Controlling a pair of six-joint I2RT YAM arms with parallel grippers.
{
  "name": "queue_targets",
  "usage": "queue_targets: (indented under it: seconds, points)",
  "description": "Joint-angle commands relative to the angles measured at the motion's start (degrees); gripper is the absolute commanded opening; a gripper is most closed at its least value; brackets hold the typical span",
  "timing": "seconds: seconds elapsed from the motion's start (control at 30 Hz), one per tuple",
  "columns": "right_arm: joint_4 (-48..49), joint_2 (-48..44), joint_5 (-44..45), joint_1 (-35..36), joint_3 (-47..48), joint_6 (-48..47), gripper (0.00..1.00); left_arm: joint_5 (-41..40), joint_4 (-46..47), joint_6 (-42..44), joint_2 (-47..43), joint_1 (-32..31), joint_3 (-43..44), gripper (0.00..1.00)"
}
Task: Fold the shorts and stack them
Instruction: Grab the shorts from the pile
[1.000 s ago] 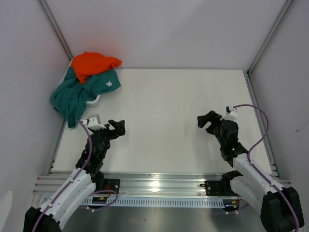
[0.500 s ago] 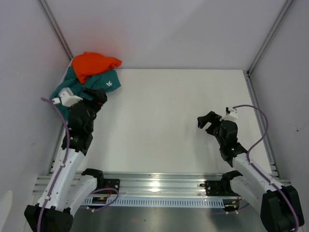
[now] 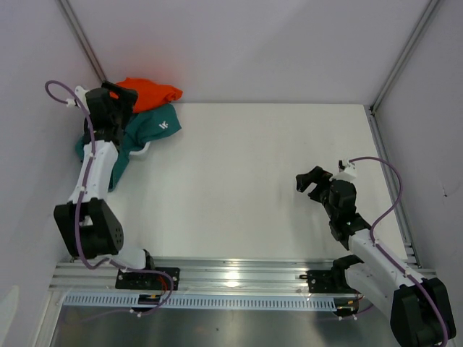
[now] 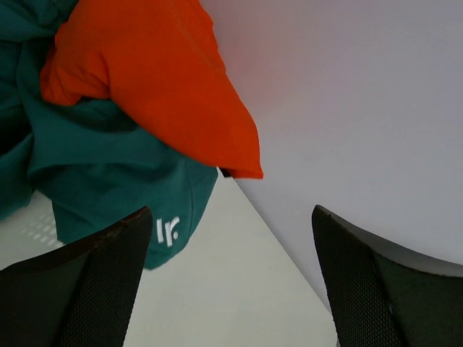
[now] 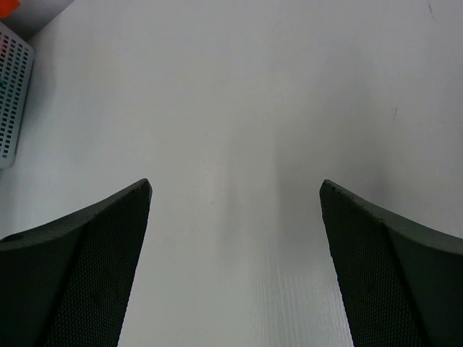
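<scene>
My left gripper lowers with open fingers onto the near side of the orange-red shorts (image 3: 153, 92) (image 4: 141, 97) next, because they lie crumpled on top of the teal pair.
The orange-red shorts (image 3: 153, 92) lie crumpled on top of the teal shorts (image 3: 158, 123) in the far left corner. Both drape over a white basket, and the teal pair shows a small white logo. My left gripper (image 3: 121, 98) hangs open right over this pile, beside the orange pair. In the left wrist view the orange shorts (image 4: 159, 72) and teal shorts (image 4: 108, 173) fill the upper left, ahead of the open left gripper (image 4: 231, 211), with nothing between its fingers. My right gripper (image 3: 308, 179) stands open over bare table at the right, and the right wrist view shows the right gripper (image 5: 235, 184) holding nothing.
The white mesh basket (image 3: 142, 150) sits under the shorts against the left wall; its mesh also shows as the basket (image 5: 11, 94) at the left edge of the right wrist view. White walls and metal posts close in the table (image 3: 253, 166) on three sides.
My left arm has swung from the near left of the table up to the far left corner, over the pile of shorts. The right arm has not moved.
</scene>
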Motion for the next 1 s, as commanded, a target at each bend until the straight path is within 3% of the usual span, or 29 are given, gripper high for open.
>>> queue_targets:
  seconds: [0.0,0.33,0.57,0.67,0.8,0.97]
  points:
    - [0.83,-0.80,1.26,0.45,0.37,-0.06,0.99,4.42,-3.10,-4.88,5.86,3.02,9.65,0.92]
    - [0.74,-1.06,1.70,0.54,0.29,-0.14,1.00,4.42,-7.15,-10.07,25.21,4.52,26.63,0.83]
    - [0.92,-0.89,1.52,0.63,0.55,-0.06,0.99,0.30,-10.75,-13.24,28.29,4.43,26.30,0.83]
    - [1.27,-0.45,1.17,0.72,0.55,0.03,0.99,-1.02,-8.12,-14.21,28.47,4.43,25.06,0.84]
    - [1.27,-0.10,1.17,0.63,0.64,0.21,0.99,-2.52,-8.91,-14.03,33.19,4.52,29.00,0.83]
    - [1.53,0.25,1.26,0.63,0.72,0.12,0.99,-2.61,-9.79,-14.99,38.48,4.60,33.58,0.74]
